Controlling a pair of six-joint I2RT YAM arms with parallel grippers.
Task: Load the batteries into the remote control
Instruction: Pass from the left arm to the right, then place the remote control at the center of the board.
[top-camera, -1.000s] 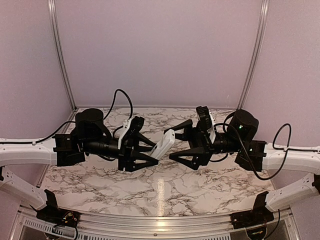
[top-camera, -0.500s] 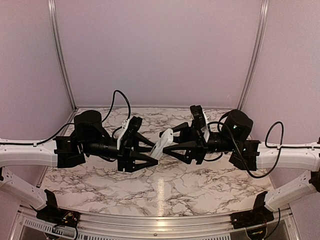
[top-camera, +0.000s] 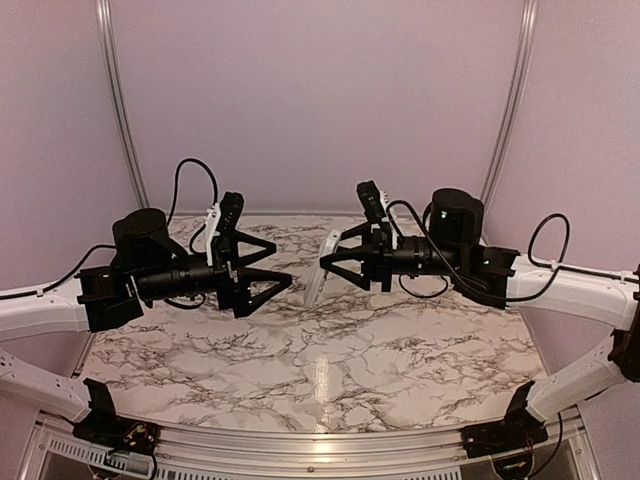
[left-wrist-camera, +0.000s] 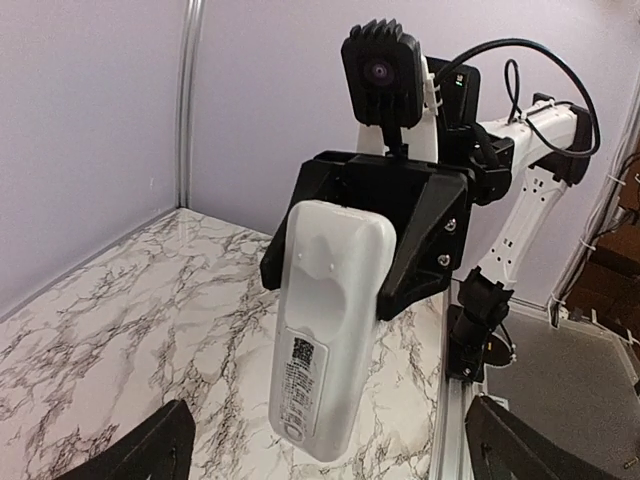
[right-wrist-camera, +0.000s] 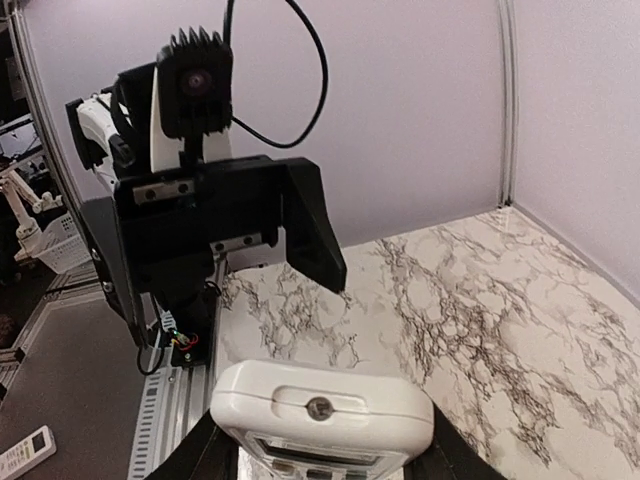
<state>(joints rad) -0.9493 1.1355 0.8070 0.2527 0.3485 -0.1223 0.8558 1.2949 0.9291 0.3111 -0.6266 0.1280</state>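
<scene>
The bare marble below is clear, so my right gripper should next move down there, fingers tilting toward the table, and release the remote control (top-camera: 317, 277).
The remote control (top-camera: 317, 277) is a white handset hanging in the air over the middle of the table. My right gripper (top-camera: 326, 263) is shut on its upper end. The left wrist view shows the remote control's (left-wrist-camera: 326, 330) plain back with a printed label, clamped in the right gripper's black jaws. The right wrist view shows the remote control's (right-wrist-camera: 320, 404) top end and the edge of its display between my fingers (right-wrist-camera: 196, 455). My left gripper (top-camera: 281, 264) stands open to the remote's left, apart from it and holding nothing. The batteries are out of view.
The marble table (top-camera: 330, 370) has purple walls behind and at both sides, with aluminium posts (top-camera: 118, 110) in the back corners. A metal rail (left-wrist-camera: 447, 430) runs along the table's edge. A second white handset (right-wrist-camera: 25, 450) lies off the table.
My left gripper let go of the remote, opened wide and drew back to the left. My right gripper closed on the remote and now holds it alone, slightly higher and further back.
</scene>
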